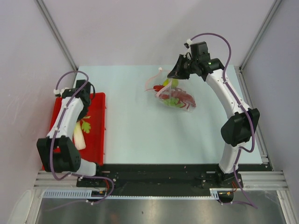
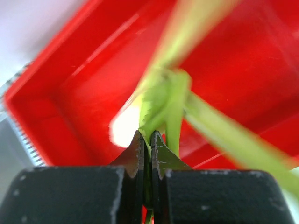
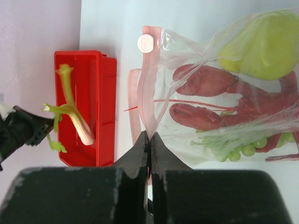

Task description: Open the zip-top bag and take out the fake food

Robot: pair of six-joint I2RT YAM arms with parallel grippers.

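Note:
I will next bring the pale stalk vegetable down toward the tray's bottom with my left gripper, since the vegetable hangs over the red tray. Then I will let go of its green leaf.
The zip-top bag [image 1: 176,96] lies at the table's far middle, and its pink zip strip [image 3: 149,93] is pinched in my shut right gripper [image 3: 150,135], seen from above at the bag's far edge [image 1: 175,73]. The two strip halves look parted. Inside the bag show fake food pieces: a red lobster [image 3: 205,81], a yellow-green pear [image 3: 264,46] and green grapes [image 3: 243,149]. My left gripper [image 2: 149,135] is shut on the green leaves [image 2: 163,98] of the pale stalk vegetable [image 3: 81,128], which hangs over the red tray [image 3: 100,93].
The red tray [image 1: 98,135] sits at the table's left edge under my left arm. White walls and metal frame posts close in the back and sides. A black rail runs along the near edge by the arm bases.

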